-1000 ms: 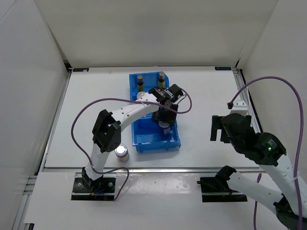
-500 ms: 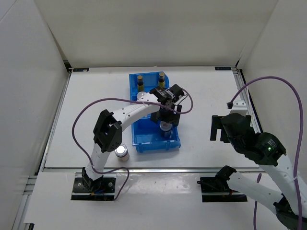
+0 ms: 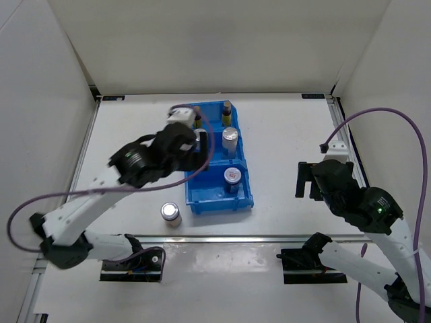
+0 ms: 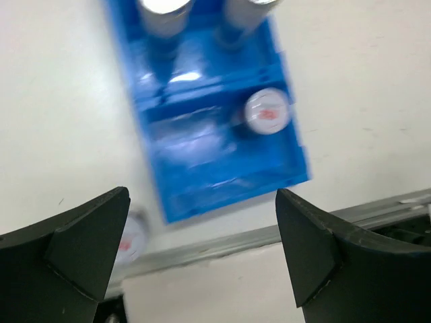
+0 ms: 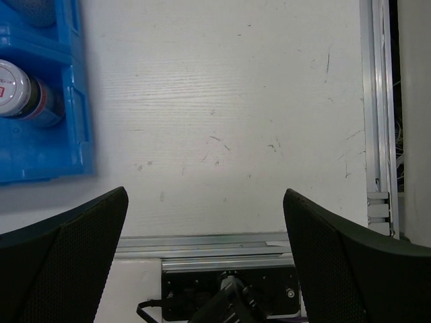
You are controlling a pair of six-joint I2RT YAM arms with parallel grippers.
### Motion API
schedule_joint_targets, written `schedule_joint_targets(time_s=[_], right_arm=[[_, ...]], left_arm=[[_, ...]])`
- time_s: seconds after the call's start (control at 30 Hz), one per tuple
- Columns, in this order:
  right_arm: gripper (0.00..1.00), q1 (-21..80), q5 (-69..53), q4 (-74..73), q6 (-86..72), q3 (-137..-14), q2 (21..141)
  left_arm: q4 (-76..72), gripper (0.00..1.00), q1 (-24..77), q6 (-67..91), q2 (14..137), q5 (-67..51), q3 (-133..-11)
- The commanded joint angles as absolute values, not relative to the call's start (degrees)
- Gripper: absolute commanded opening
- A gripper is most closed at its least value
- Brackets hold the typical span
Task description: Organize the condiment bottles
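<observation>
My left gripper should next move back and down from over the bin (image 3: 205, 192) onto the loose jar's silver lid (image 3: 170, 209), because this jar is standing outside the bin.
The blue bin (image 3: 205, 192) holds an amber bottle (image 3: 227, 108) at the far end, a silver-lidded cylinder (image 3: 230, 138) in the middle and a short red-marked jar (image 3: 232, 176) in the near compartment. A second short jar (image 3: 170, 212) stands on the table left of the bin. My left gripper (image 3: 195, 147) hovers high over the bin's left side, open and empty, and hides the other bottles. The left wrist view shows the bin (image 4: 202, 155), the jar in it (image 4: 266, 111), two cylinders (image 4: 161, 7) and the loose jar (image 4: 133, 239). My left gripper (image 4: 202, 195) is open there. My right gripper (image 3: 306, 180) is open and empty at the right.
The right wrist view shows the bin's near right corner (image 5: 47, 148) with the jar (image 5: 17, 91), bare table under my open right gripper (image 5: 205, 192), and the metal rail (image 5: 377, 101) at the table's right edge. White walls surround the table.
My left gripper has let go of the short jar in the near compartment and has risen and swung back to the left. The right arm has not moved.
</observation>
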State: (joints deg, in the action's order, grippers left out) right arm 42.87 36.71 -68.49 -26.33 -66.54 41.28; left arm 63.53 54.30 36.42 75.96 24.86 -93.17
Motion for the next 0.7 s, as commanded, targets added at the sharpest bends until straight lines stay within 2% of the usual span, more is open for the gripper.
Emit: schedule_joint_targets(time_s=[0.0, 0.2, 0.43, 0.67], right_arm=[[0.99, 42.80, 37.27, -66.71, -25.75, -66.18, 40.08], [0.99, 42.80, 37.27, -66.18, -25.22, -66.18, 40.61], [0.99, 42.80, 36.74, -66.18, -25.22, -66.18, 40.61], [0.99, 42.80, 37.27, -66.18, -25.22, -66.18, 40.61]], left_arm=[[65.92, 1.00, 50.91, 42.09, 69.98, 25.86, -80.01], [66.45, 1.00, 45.18, 44.91, 61.71, 19.43, -65.15], [65.92, 1.00, 40.17, 44.91, 67.84, 15.64, -61.18], [60.04, 1.00, 36.31, 44.91, 68.03, 5.73, -54.06]])
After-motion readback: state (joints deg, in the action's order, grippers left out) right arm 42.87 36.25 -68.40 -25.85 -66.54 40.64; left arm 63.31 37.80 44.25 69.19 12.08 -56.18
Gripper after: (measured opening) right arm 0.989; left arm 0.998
